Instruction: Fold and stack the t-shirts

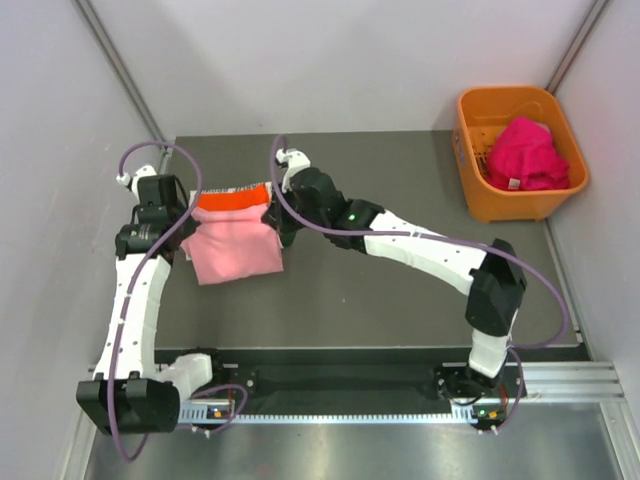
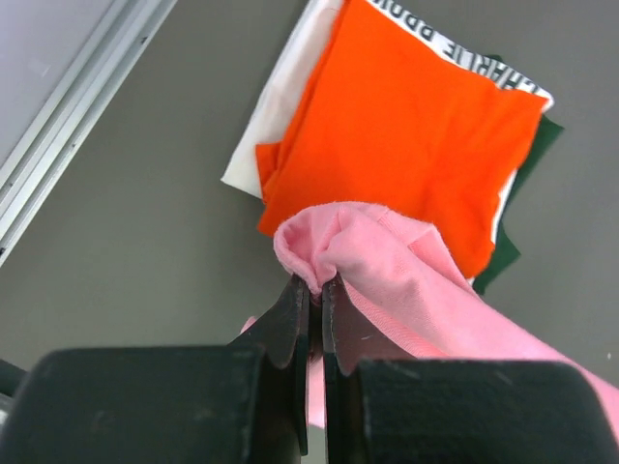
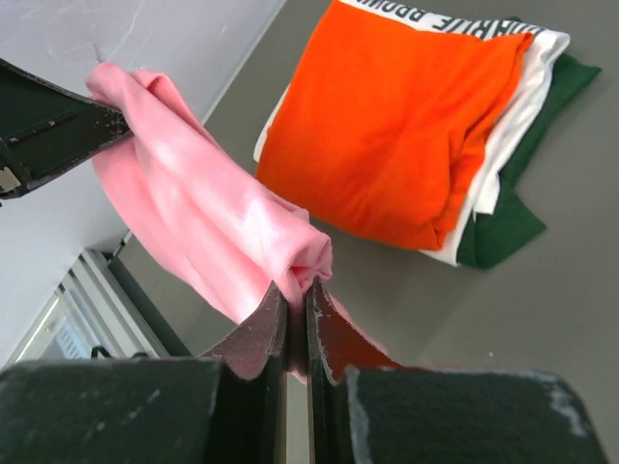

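My left gripper next carries the t-shirt's pink corner outward and down toward the stack's far edge and releases it, as the t-shirt hangs in front.
A folded light pink t-shirt (image 1: 235, 250) hangs between my two grippers, lifted off the table just in front of a stack. My left gripper (image 2: 315, 285) is shut on its left upper corner (image 2: 324, 242). My right gripper (image 3: 298, 290) is shut on its right upper corner (image 3: 290, 253). The stack holds a bright orange t-shirt (image 1: 230, 199) on top, over a white t-shirt (image 2: 280, 97) and a dark green t-shirt (image 3: 503, 227). It also shows in the left wrist view (image 2: 397, 126) and the right wrist view (image 3: 397, 126). Magenta t-shirts (image 1: 527, 155) lie in the basket.
An orange plastic basket (image 1: 478, 195) stands at the table's far right corner. Grey walls close in on the left, back and right. An aluminium rail (image 1: 400, 385) runs along the near edge by the arm bases.
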Robot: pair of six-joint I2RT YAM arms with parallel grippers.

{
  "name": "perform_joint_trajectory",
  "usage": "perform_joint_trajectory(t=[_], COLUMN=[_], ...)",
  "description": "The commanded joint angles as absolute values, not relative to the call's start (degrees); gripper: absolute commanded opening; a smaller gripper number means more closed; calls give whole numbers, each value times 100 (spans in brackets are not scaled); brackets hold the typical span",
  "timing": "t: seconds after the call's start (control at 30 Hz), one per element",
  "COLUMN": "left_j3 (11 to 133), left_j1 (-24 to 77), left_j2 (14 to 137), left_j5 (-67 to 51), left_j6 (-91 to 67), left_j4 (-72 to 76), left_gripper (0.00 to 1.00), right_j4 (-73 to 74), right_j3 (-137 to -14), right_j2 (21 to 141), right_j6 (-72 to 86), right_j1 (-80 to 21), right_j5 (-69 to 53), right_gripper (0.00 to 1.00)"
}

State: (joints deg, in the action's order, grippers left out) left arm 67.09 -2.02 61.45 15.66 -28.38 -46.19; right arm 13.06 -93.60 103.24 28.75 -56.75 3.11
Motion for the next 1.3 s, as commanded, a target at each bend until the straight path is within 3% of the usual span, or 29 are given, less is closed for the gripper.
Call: perform_joint_trajectory(t=[0.0,0.8,1.03,1.1,1.13,1.17,1.2,1.23,1.27], left_j3=[6785,7725,8463,8875,9042,9174,9324,9334,9299], left_j1=[-553,-1046,-1081,-1090,-1090,-1099,-1090,-1099,-1090], left_j2=[6310,8709,10299,10642,10939,11038,11109,11075,10979], left_j5=[1969,1520,1565,1372,1223,1169,1134,1003,958], left_j6=[-2725,-2971,-2997,-2936,-2909,-2953,-2997,-3049,-3093], left_j4=[-4105,-2910,-2374,-2311,-2338,-2381,-2399,-2365,-2277], left_gripper=[0,0,0,5,15,34,58,69,71], right_j4=[1196,1275,46,-219,-359,-369,-360,-299,-264], right_j3=[-9738,-12040,-12551,-12612,-12638,-12682,-12804,-12823,-12797], right_j2=[10467,12752,13885,14027,14080,14150,14150,14116,13959], right_j6=[2883,2725,3189,3435,3558,3664,3622,3534,3350], right_j1=[-5687,-4966,-4579,-4439,-4404,-4342,-4342,-4359,-4385], right_j5=[668,273,-159,-114,-114,-106,-105,-114,-79], right_gripper=[0,0,3,38,56,84,93,95,98])
